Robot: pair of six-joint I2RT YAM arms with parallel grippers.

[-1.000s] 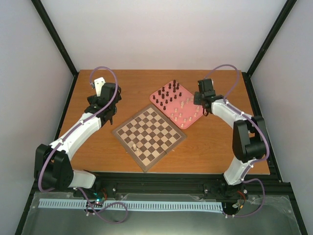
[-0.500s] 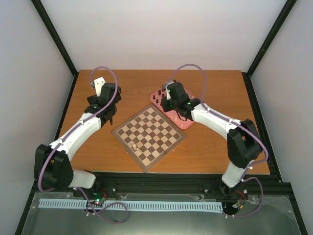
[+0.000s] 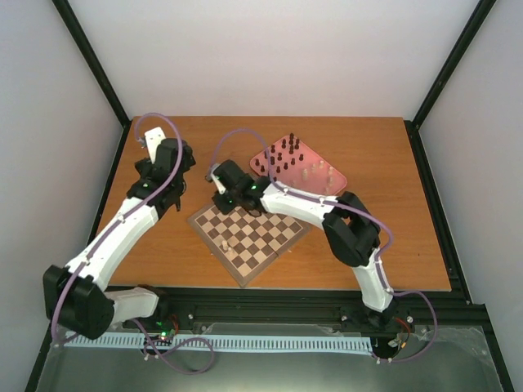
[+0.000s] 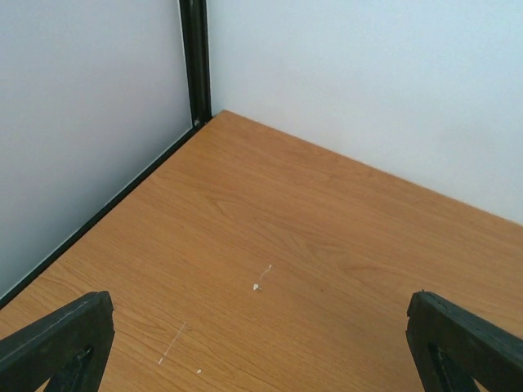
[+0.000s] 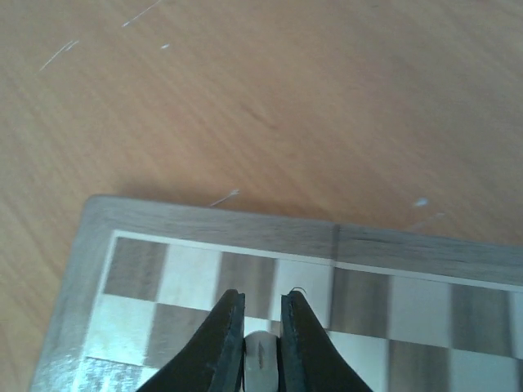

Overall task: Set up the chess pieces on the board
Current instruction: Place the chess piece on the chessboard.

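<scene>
The right gripper moves down, back and left in the top view onto the light square (image 3: 206, 227) (image 5: 121, 327) just back of the board's dark corner next, since it's empty.
The board (image 3: 260, 237) lies turned like a diamond at mid-table, with two cream pieces (image 3: 223, 243) standing near its left side. My right gripper (image 3: 220, 196) reaches across to the board's far-left edge. In the right wrist view it (image 5: 262, 309) is shut on a cream piece (image 5: 261, 362), held over the squares by the board's border (image 5: 245, 224). The other chess pieces, dark (image 3: 280, 157) and cream (image 3: 315, 173), stand on the pink tray (image 3: 335, 181). My left gripper (image 3: 176, 184) is open and empty over bare table (image 4: 258, 314).
The pink tray sits behind and to the right of the board. The cell's black frame post (image 4: 194, 61) and white walls close the far-left corner near my left gripper. Small white scratches (image 4: 257, 286) mark the tabletop there.
My right arm swung left from the pink tray across to the board's far-left edge. My left arm shifted slightly left and back.
</scene>
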